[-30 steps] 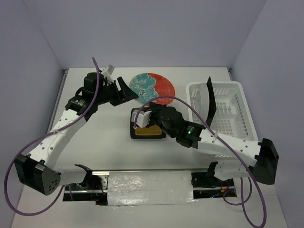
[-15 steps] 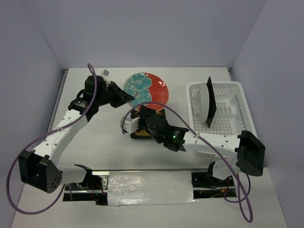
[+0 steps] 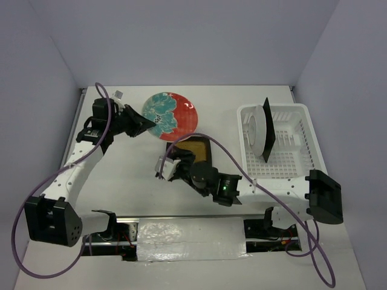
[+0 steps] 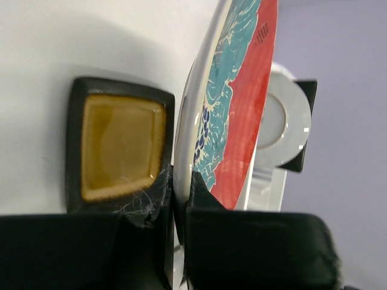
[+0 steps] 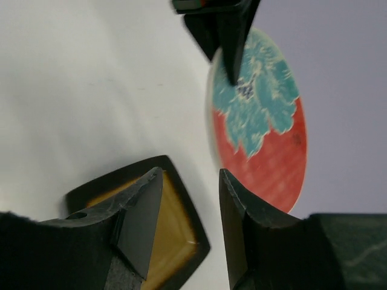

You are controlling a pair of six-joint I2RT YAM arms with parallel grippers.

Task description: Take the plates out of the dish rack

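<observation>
The robot should lower its left gripper back and to the left in the top view next and let go of the red and teal plate, because bare tabletop is below the gripper on that side.
A round red-rimmed plate (image 3: 172, 115) with a teal floral pattern is held tilted above the table, its rim (image 4: 199, 130) pinched by my shut left gripper (image 3: 143, 124) (image 4: 179, 192). The square amber-centred plate (image 3: 197, 148) (image 5: 175, 238) (image 4: 119, 147) lies flat on the table. My right gripper (image 3: 174, 158) (image 5: 191, 176) hovers open over its near-left part, with nothing between the fingers. In the white dish rack (image 3: 291, 145) a pale round plate (image 3: 256, 130) and a black square plate (image 3: 268, 130) stand upright at the left end.
The right arm's forearm and purple cable (image 3: 217, 148) arch over the table's middle, partly covering the amber plate. The rack sits against the table's right side. The table's back edge (image 3: 187, 87) meets the wall just behind the held plate.
The left gripper shut on the round plate and carried it left. The right gripper opened off the round plate and drew back toward the near left; the amber plate still lies flat.
</observation>
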